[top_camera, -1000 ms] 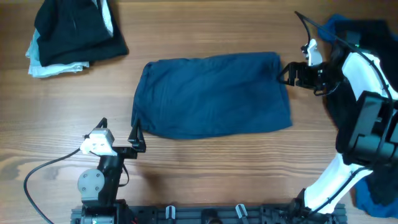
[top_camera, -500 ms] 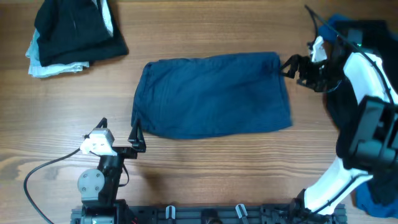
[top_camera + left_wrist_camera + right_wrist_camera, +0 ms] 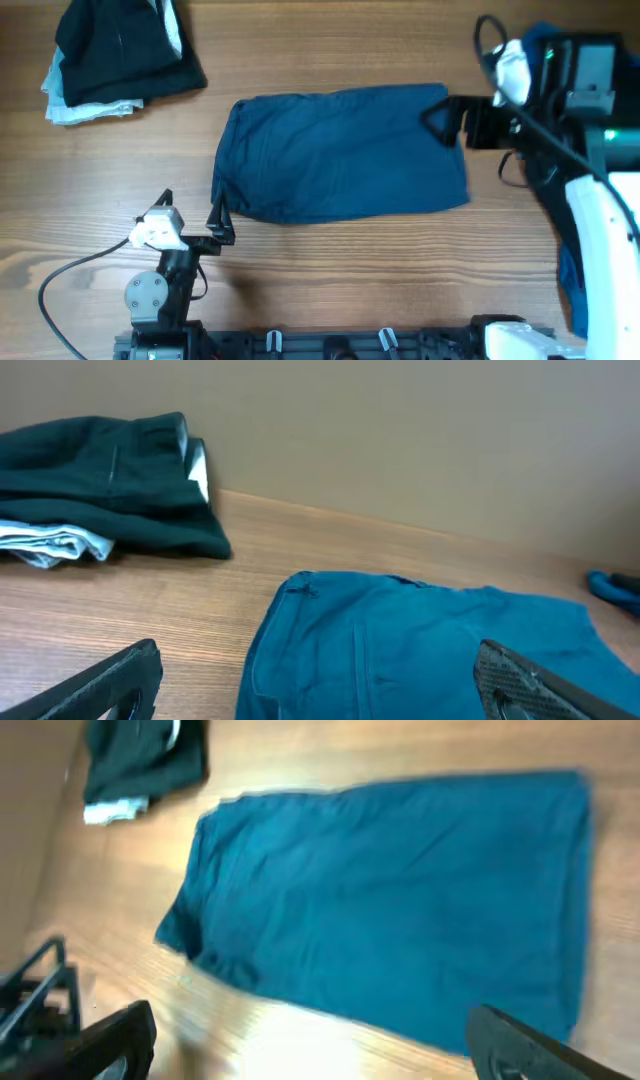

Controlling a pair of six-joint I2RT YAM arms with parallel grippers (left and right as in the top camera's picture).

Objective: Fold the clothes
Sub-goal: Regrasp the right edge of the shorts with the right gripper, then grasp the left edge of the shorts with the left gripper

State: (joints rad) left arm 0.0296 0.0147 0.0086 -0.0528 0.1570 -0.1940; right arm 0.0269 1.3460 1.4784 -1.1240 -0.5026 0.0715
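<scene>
The left gripper will next move outward to the garment's short edge on the stack's side and turn onto that edge's middle.
A navy garment lies folded into a flat rectangle in the middle of the table. It also shows in the left wrist view and the right wrist view. My right gripper is open and empty, held high over the garment's far right corner; in its own view the garment lies well below. My left gripper is open and empty, low by the garment's near left corner, apart from it.
A stack of black and pale blue clothes lies at the far left corner, also in the left wrist view. Bright blue clothes lie at the right edge, mostly behind my right arm.
My right gripper has risen from the table beside the garment's far right corner and now hangs over that corner. The garment and left arm have not moved.
</scene>
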